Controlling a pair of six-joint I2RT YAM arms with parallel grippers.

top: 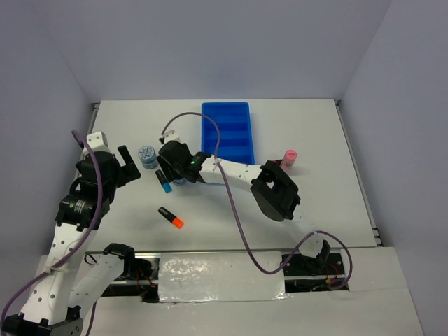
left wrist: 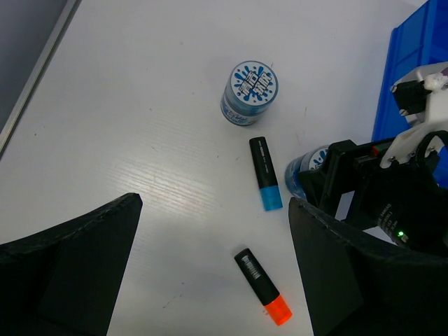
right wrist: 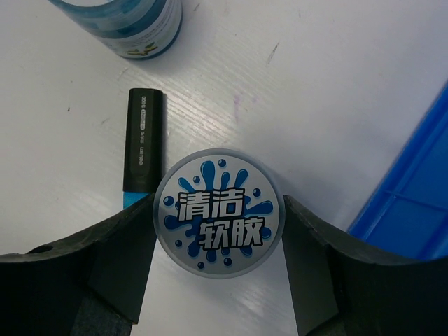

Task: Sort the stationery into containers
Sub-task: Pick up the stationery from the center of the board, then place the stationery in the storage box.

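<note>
My right gripper lifts next, carries the patterned-lid tub outward over the tray's middle section point(top: 225, 145), lowers it and releases, since the blue divided tray shows empty space.
My right gripper point(top: 179, 171) is shut on a round blue-grey patterned-lid tub point(right wrist: 218, 213), its fingers point(right wrist: 122, 252) pressing both sides of the lid. A black marker with a blue end point(right wrist: 142, 150) lies just left of it; this marker also shows in the top view point(top: 164, 180). A second tub point(top: 148, 155) stands upright farther left. A black marker with an orange end point(left wrist: 262, 285) lies below my left gripper point(left wrist: 215, 204), which is open and empty above the table. The blue divided tray point(top: 227, 133) lies behind the right gripper. A pink cylinder point(top: 289, 158) stands right of the tray.
The tray's corner point(right wrist: 413, 203) is close on the right of the held tub. The right arm's elbow point(top: 275, 192) hangs over the table's middle right. Grey walls enclose the table on three sides.
</note>
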